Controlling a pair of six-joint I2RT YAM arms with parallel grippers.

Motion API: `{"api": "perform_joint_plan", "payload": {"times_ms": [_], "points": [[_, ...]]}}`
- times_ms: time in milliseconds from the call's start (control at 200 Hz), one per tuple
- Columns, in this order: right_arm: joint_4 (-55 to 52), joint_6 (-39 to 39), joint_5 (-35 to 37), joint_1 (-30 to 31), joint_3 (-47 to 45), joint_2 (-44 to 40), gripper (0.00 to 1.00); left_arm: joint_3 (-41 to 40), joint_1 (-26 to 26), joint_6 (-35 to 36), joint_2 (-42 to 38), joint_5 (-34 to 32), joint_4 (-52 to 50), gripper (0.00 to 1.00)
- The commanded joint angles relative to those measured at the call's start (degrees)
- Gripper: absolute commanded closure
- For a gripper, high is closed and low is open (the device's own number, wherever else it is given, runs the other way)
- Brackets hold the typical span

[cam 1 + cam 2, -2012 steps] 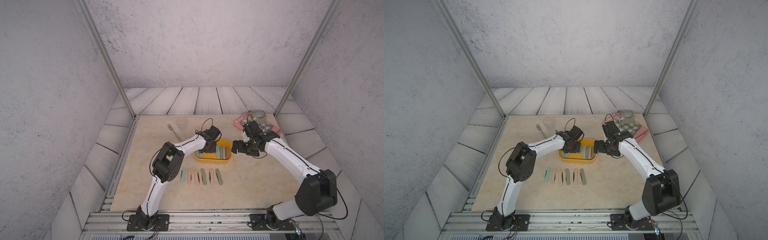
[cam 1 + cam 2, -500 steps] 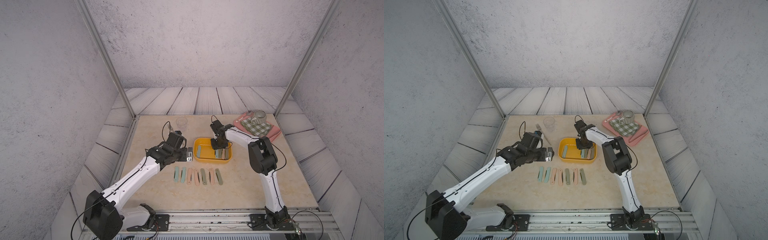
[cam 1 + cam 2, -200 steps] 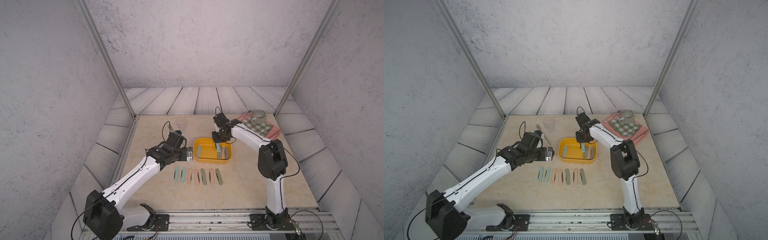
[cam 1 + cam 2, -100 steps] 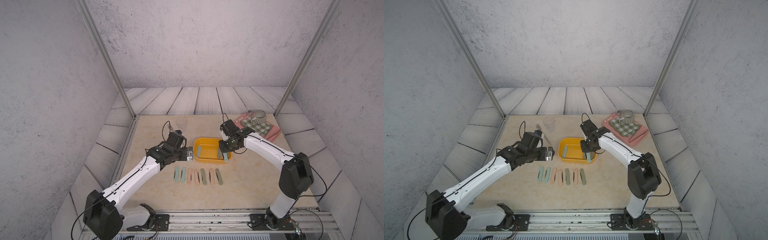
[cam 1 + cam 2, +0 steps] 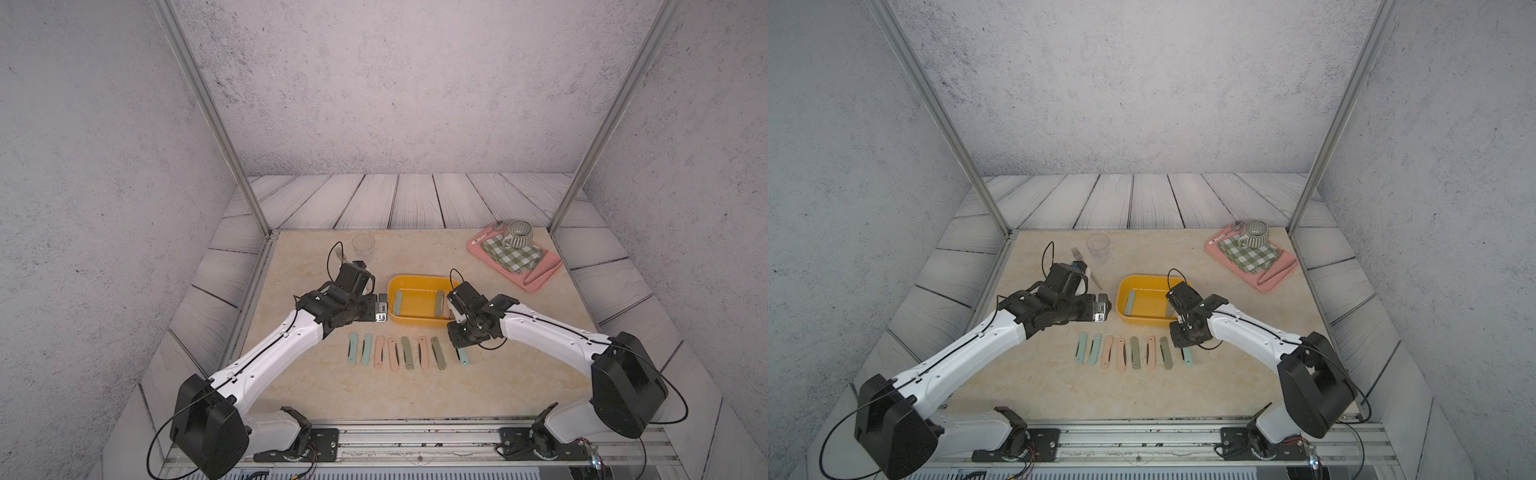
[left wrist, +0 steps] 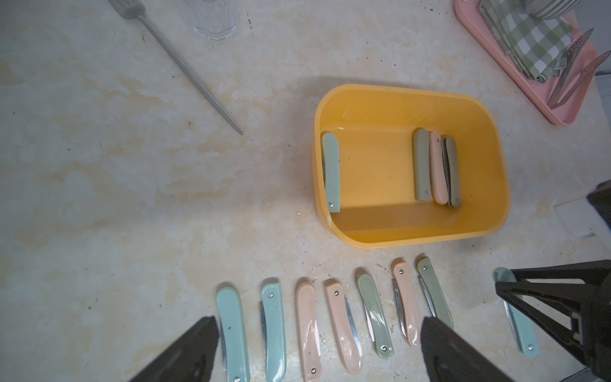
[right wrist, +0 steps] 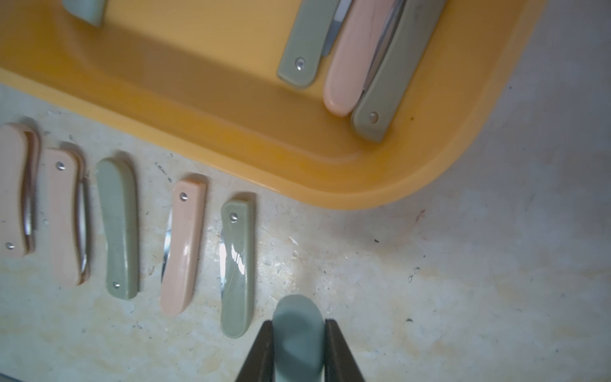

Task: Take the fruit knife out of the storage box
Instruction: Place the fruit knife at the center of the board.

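Note:
Next, my right gripper moves down toward the row's last green knife and releases the teal fruit knife [image 7: 297, 334] on the bare tabletop beside it, since that continues the line.
The yellow storage box [image 5: 415, 321] [image 5: 1142, 319] sits mid-table. Inside it, one green fruit knife [image 6: 331, 172] lies against one end wall and three more [image 6: 436, 168] lie together at the opposite end. In front of the box, my right gripper [image 5: 459, 345] [image 7: 299, 325] is shut on a teal fruit knife [image 7: 297, 334] [image 6: 522, 327]. It holds that knife low at the right end of a row of several folded knives [image 5: 395, 352]. I cannot tell whether the held knife touches the table. My left gripper [image 5: 382, 305] [image 6: 319, 327] hangs open and empty just left of the box.
A clear glass [image 5: 363, 245] and a fork [image 6: 178, 63] lie at the back left. A pink tray [image 5: 473, 245] at the back right carries a checked cloth, a striped mug [image 5: 518, 233] and cutlery. Metal frame posts stand at the back corners.
My right gripper has carried the teal knife out of the box, forward and down to the right end of the row. The left arm has hardly moved, its gripper staying open.

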Motion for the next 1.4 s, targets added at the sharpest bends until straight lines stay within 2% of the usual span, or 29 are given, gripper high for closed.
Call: {"api": "perform_joint_plan", "payload": {"times_ms": [0,270,881,1396], "points": [[5.79,2.01,2.6,0.33,-2.23,-0.02,0.9,1.62,0.51,-0.16,0.62,0.74,-0.47,0.01],[11.12,4.03,2.68,0.26,-4.07,4.27,0.89,1.91,0.51,-0.02,1.06,1.1,-0.7,0.01],[12.87,5.11,0.73,0.41,-3.85,8.91,0.88,2.4,0.51,0.13,2.33,1.08,-0.44,0.01],[11.21,4.73,1.0,0.41,-3.26,8.25,0.61,2.16,0.51,-0.43,2.39,0.75,0.13,0.01]]}}
